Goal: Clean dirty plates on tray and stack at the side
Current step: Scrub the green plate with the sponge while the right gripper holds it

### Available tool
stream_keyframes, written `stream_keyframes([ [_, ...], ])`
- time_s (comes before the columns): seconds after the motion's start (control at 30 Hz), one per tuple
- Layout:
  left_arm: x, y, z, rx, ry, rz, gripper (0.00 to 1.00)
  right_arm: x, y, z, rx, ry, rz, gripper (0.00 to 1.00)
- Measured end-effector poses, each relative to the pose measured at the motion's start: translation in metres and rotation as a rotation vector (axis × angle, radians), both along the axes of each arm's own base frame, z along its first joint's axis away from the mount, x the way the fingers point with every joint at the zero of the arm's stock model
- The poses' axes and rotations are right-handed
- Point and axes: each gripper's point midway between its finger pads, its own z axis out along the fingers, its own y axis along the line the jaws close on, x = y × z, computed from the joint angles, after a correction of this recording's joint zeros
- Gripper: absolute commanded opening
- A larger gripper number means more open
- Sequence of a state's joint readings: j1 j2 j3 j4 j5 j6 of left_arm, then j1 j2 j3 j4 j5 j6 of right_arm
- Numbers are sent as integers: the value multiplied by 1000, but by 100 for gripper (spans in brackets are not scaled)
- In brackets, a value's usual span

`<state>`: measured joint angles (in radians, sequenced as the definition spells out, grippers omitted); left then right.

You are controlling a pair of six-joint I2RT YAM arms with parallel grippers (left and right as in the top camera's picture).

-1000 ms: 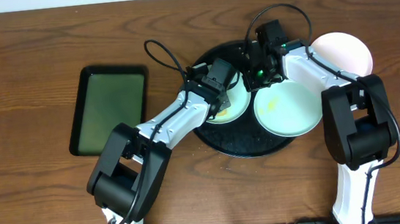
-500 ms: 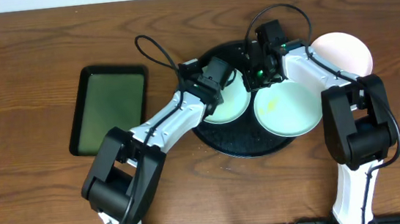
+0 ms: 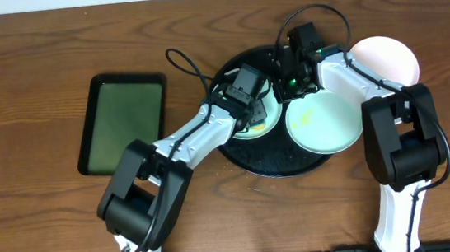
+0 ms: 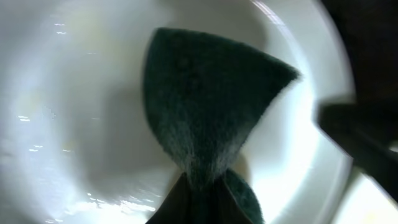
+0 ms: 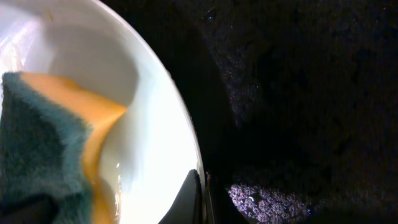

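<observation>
I should lift my right gripper next and carry the mint plate off the tray, then lower it onto the pink plate (image 3: 388, 56) and let it go, because that one is already aside.
The round black tray (image 3: 274, 161) holds a pale mint-green plate (image 3: 266, 122) with yellowish smears and a pale cyan plate (image 3: 324, 120). A pink plate (image 3: 388, 56) lies on the table right of the tray. My left gripper (image 3: 250, 114) is shut on a green and yellow sponge (image 4: 205, 106) pressed onto the mint plate (image 4: 68, 112). My right gripper (image 3: 282, 87) is shut on the rim of that same plate (image 5: 161, 124) at its far right edge, over the tray (image 5: 298, 93). The sponge also shows in the right wrist view (image 5: 50, 143).
A smaller rectangular black tray with a green inside (image 3: 124, 122) lies on the wooden table (image 3: 30, 78) to the left. Both arms cross over the round tray. Cables loop above each wrist.
My left gripper with the sponge slid up and left over the mint plate, then back down and right. The right arm and the plates have not moved.
</observation>
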<state>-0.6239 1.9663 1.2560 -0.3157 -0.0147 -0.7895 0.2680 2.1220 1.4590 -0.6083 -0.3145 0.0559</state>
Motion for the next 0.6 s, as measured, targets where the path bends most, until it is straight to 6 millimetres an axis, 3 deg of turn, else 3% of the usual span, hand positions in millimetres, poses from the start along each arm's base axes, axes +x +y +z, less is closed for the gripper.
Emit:
stream_keyframes([
  [0.4, 5, 60, 5, 351, -98, 63, 7, 0, 0, 0, 1, 0, -2, 1],
  [0.5, 9, 66, 21, 367, -137, 75, 7, 1, 1, 0, 9, 4, -18, 1],
  [0.6, 12, 72, 55, 347, -199, 101, 8, 2, 3, 1, 24, 3, -23, 1],
])
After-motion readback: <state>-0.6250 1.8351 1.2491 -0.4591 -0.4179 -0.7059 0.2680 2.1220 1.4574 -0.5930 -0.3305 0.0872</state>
